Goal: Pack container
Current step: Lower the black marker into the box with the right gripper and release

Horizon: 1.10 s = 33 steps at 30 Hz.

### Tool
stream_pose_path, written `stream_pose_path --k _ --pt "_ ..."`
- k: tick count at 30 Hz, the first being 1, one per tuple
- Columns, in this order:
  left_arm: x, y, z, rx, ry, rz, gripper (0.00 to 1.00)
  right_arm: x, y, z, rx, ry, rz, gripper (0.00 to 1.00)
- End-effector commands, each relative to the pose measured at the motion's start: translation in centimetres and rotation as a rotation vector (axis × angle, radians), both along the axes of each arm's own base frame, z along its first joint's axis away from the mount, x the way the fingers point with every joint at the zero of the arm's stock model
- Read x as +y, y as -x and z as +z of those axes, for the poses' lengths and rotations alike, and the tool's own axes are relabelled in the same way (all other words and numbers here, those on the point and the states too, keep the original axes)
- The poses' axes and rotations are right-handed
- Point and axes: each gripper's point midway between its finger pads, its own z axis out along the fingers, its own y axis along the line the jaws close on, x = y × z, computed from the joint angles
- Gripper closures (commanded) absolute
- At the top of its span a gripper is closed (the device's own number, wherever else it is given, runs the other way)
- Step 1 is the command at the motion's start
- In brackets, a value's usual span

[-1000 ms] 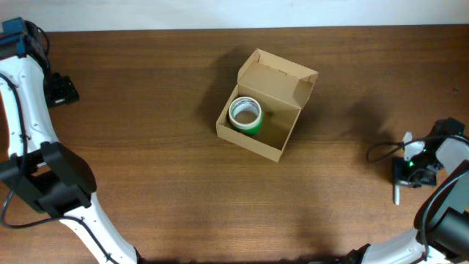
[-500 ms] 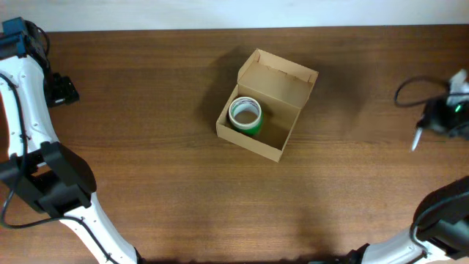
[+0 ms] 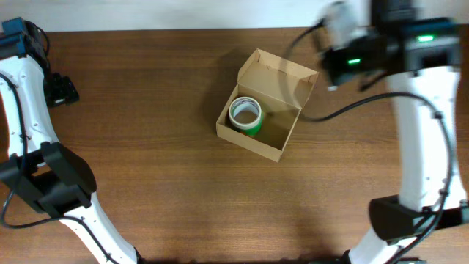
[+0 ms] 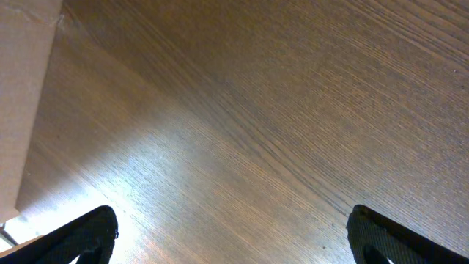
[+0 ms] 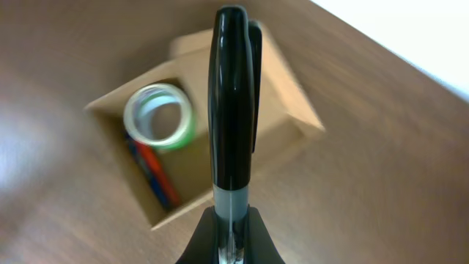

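Note:
Next, my right gripper swings over the box, then lowers the marker [image 5: 233, 103], turned along the box's near side, since the red item and the blue pen lie lengthwise there.
The container [image 3: 253, 147] is an open tan cardboard box mid-table with its flap lid raised at the far side. Inside it are a green tape roll [image 3: 253, 126] and, seen in the right wrist view, a red and blue item [image 5: 150, 172] beside the roll [image 5: 183, 130]. My right gripper [image 5: 233, 220] is shut on a marker [image 5: 233, 103] with a black cap and grey body. It is held in the air just right of the box lid [image 5: 286, 84], blurred in the overhead view [image 3: 335, 67]. My left gripper [image 3: 64, 89] is open and empty at the far left.
The left wrist view shows bare wood [image 4: 256, 132] under the open fingers [image 4: 234, 238] and a tan edge [image 4: 22, 95] at its left side. The right arm's cable [image 3: 344, 106] hangs over the table right of the box.
My right gripper has swung with the marker from the table's right edge up and leftward to beside the box lid. The left arm and the box have not moved.

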Motion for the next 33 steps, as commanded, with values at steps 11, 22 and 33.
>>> stream_pose_path --k 11,22,33 --pt "0.2 0.2 -0.4 0.016 -0.002 -0.003 0.0 8.8 0.4 -12.1 0.229 0.27 0.442 0.96" --pt "0.2 0.2 -0.4 0.016 -0.002 -0.003 0.0 10.3 1.1 -17.8 0.393 0.209 0.463 0.96" --pt "0.2 0.2 -0.4 0.016 -0.002 -0.003 0.0 10.4 4.7 -22.0 0.555 0.234 0.484 0.96"
